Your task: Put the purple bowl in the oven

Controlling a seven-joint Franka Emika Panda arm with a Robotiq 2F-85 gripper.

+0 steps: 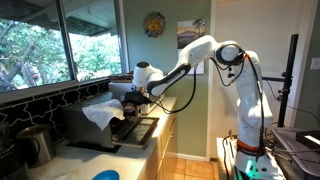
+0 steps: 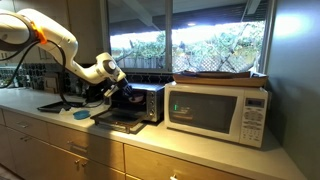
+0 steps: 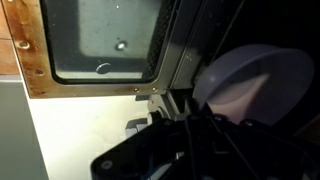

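My gripper should stay still at the oven's opening (image 2: 138, 100) next and open its fingers to let go of the bowl's rim, because the purple bowl is already past the oven's open door (image 2: 120, 122).
The purple bowl (image 3: 255, 80) fills the upper right of the wrist view, pale and round, tilted against my dark fingers. My gripper (image 3: 193, 108) looks shut on its rim. The black oven (image 2: 150, 100) stands on the counter with its front door (image 2: 120, 122) dropped open. The door's glass window (image 3: 100, 40) shows in the wrist view at upper left. In both exterior views my gripper (image 1: 130, 100) (image 2: 113, 90) hovers at the oven (image 1: 95, 125) mouth, above the open door. The bowl shows in the exterior views, held in my gripper at the oven mouth.
A white microwave (image 2: 215, 108) stands right beside the oven. A blue round item (image 2: 82, 115) (image 1: 106, 175) lies on the counter near the open door. A white cloth (image 1: 100, 112) hangs over the top of the oven, a metal kettle (image 1: 38, 145) nearer the camera. Windows run along the counter.
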